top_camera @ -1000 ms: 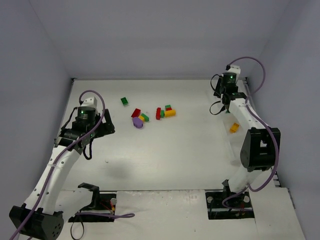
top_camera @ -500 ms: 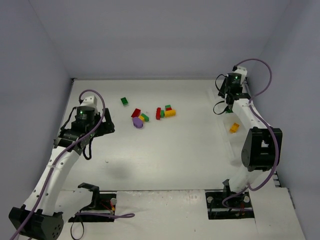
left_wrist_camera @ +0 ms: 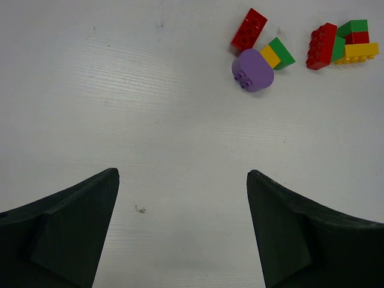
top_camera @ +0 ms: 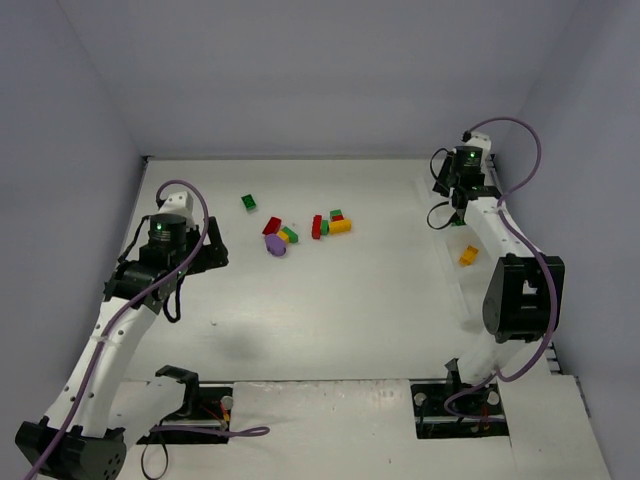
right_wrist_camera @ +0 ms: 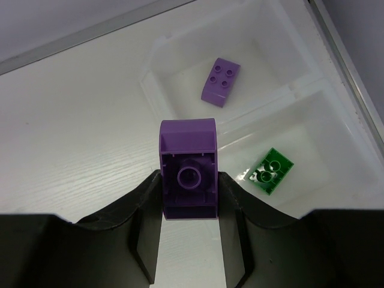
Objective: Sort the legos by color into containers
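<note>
A matching purple brick is already inside the far bin [right_wrist_camera: 235, 69], so I will move my right gripper outward and down over that bin to release the purple brick there.
My right gripper [right_wrist_camera: 189, 198] is shut on a purple brick [right_wrist_camera: 188, 168], its hollow underside facing the camera, held just short of the translucent white containers [right_wrist_camera: 282, 96]. The far bin holds another purple brick [right_wrist_camera: 220, 83]; the bin beside it holds a green brick [right_wrist_camera: 271, 171]. In the top view the right gripper [top_camera: 462, 190] is at the far right by the bins, with an orange brick [top_camera: 468, 255] in a nearer bin. My left gripper [left_wrist_camera: 183, 198] is open and empty over bare table. Ahead of it lie a purple brick [left_wrist_camera: 252, 70], red bricks [left_wrist_camera: 249, 29], and a red, green and yellow cluster [left_wrist_camera: 342, 43].
A lone green brick [top_camera: 248, 202] lies far left of the pile [top_camera: 300, 232] in the top view. The bins run along the right wall. White walls enclose the table on three sides.
The right gripper moved right and toward the far corner with the purple brick, ending over the edge of the bins. The left arm rose slightly.
</note>
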Robot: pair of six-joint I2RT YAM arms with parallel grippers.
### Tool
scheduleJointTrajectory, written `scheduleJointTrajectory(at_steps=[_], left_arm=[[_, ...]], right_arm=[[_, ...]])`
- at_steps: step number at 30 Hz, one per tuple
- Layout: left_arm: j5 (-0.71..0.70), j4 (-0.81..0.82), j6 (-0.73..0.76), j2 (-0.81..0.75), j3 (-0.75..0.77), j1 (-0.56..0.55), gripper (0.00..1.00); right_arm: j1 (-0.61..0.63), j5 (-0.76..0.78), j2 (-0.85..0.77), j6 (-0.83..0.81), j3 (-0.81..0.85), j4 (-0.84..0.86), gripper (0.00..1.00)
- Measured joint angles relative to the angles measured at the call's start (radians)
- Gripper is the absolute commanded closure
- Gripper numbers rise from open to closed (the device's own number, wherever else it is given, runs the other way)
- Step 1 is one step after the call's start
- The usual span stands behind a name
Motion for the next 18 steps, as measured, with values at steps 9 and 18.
scheduleJointTrajectory(at_steps=[9,18], left_arm=[[-0.001,-0.002,-0.001,0.000,0.000,0.000,0.19],[-0.011,-0.009,-0.005,-0.007,0.001,0.000,0.19]], right_arm=[[-0.032,-0.055,0.000,-0.005,0.000,0.000,1.00],[-0.038,-0.054,0.063,-0.007,0.045,0.008,1.00]])
